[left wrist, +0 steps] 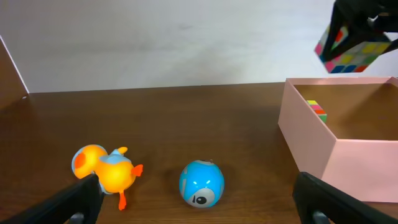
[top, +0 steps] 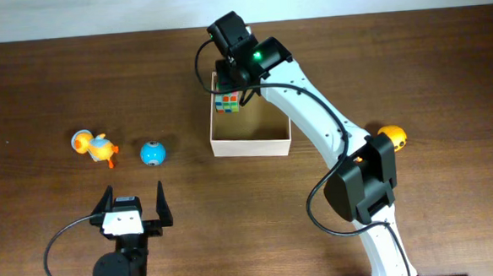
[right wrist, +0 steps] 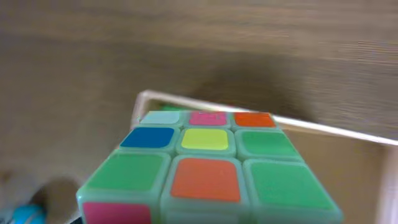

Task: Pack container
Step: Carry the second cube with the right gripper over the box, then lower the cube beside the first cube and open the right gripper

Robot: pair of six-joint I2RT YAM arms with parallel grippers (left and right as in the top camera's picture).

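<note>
Next, my right gripper lowers the puzzle cube to the container's bare bottom (top: pixel 253 109) beside the other puzzle cube below and releases it, since that other cube takes the container's corner.
The container (top: pixel 251 144) is a square shallow box with pink walls and a tan inside, at the table's middle. It also shows in the left wrist view (left wrist: pixel 305 134) and the right wrist view (right wrist: pixel 323 127). My right gripper (top: pixel 231 84) is shut on a multicoloured puzzle cube (top: pixel 228 103) and holds it above the box's far left corner (left wrist: pixel 351 53) (right wrist: pixel 208 165). A second multicoloured puzzle cube (left wrist: pixel 317 110) lies inside the box at that corner. My left gripper (top: pixel 134 193) is open and empty near the front edge, facing the toys.
An orange and blue duck toy (top: pixel 95 147) (left wrist: pixel 106 169) and a blue ball toy (top: pixel 152 151) (left wrist: pixel 201 183) lie left of the box. An orange round toy (top: pixel 393 135) lies to the right, beside the right arm.
</note>
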